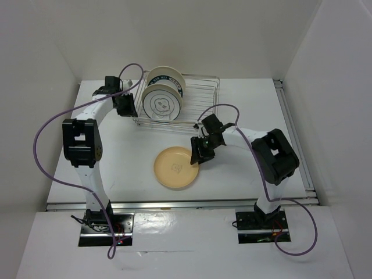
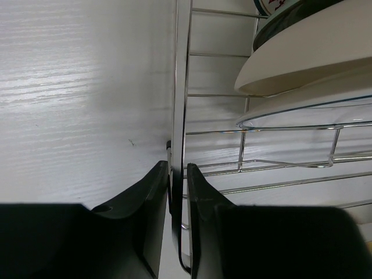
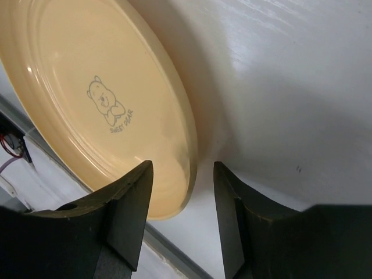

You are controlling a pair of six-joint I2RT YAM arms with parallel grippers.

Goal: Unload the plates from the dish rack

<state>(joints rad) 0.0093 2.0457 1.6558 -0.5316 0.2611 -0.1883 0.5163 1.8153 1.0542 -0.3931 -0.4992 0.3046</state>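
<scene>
My right gripper will next rise, reach outward and close across the front white plate's rim (image 1: pixel 180 107), as that rim is clear out there beside bare rack wires.
The silver wire dish rack (image 1: pixel 197 96) stands at the back centre. A cream plate with a drawn figure (image 1: pixel 163 103) and a white plate with a dark rim (image 1: pixel 167 78) stand in its left part. My left gripper (image 1: pixel 125 105) is shut on the rack's left end wire (image 2: pixel 179 87); its fingertips (image 2: pixel 178 174) pinch that wire, and plates (image 2: pixel 308 58) stand just right of it. A tan plate (image 1: pixel 176 167) lies flat on the table. My right gripper (image 1: pixel 201 152) is open, with one finger over the tan plate's (image 3: pixel 99 99) right rim and the other outside it (image 3: pixel 183 174).
The white table (image 1: pixel 250 116) ends at a metal rail (image 1: pixel 174 204) along its near edge, close to the tan plate. White walls enclose the back and both sides. A purple cable (image 1: pixel 52 125) loops beside the left arm.
</scene>
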